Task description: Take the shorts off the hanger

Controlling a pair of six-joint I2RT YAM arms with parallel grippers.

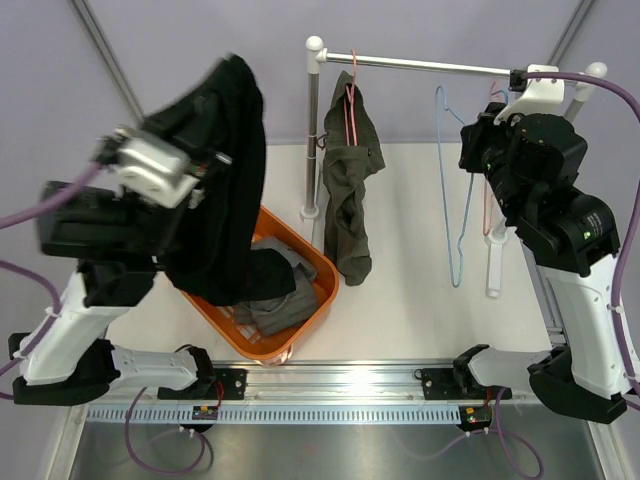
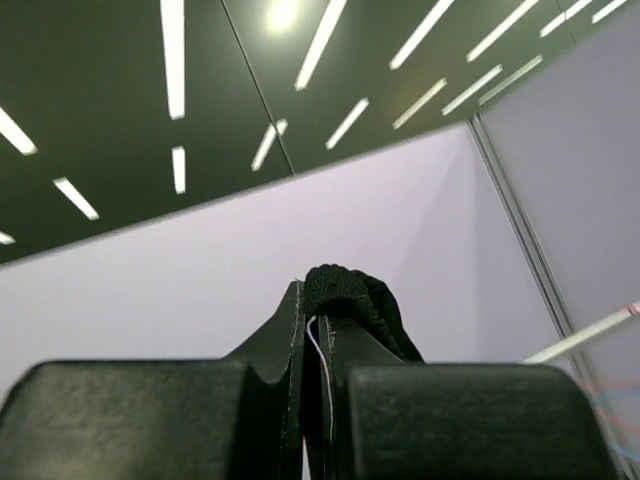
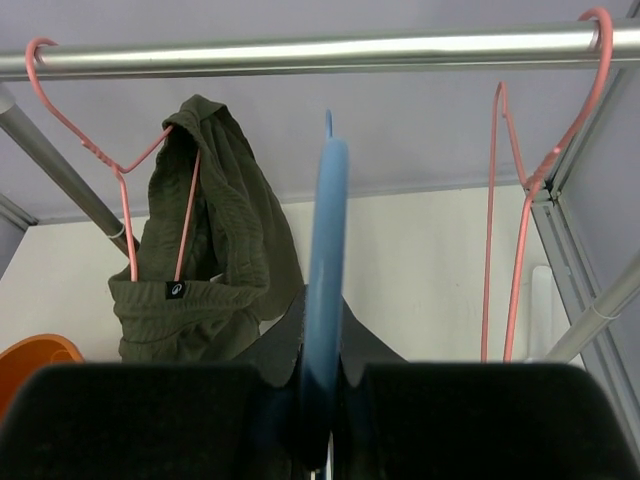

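Note:
The left gripper tips its fingers down next, lowers them and releases, since the orange basket lies below with the black shorts (image 2: 355, 295) already trailing into it.
My left gripper (image 2: 315, 300) is shut on a fold of black shorts (image 2: 355, 295). It holds them high, and they hang as a long dark drape (image 1: 225, 200) down into the orange basket (image 1: 318, 262). A bare blue hanger (image 1: 460, 230) hangs below the rail and well apart from the black shorts, with my right gripper (image 1: 472, 140) shut on it. In the right wrist view the hanger's blue wire (image 3: 327, 220) is clamped between that gripper's (image 3: 325, 320) fingers. Olive shorts (image 1: 350, 190) still hang on a pink hanger (image 3: 120, 170) at the rail's left end.
The metal rail (image 1: 420, 65) spans the back between white posts. An empty pink hanger (image 3: 520, 180) hangs at its right end. Grey clothing (image 1: 285, 305) lies in the basket. An aluminium rail carrying the arm bases runs along the near table edge.

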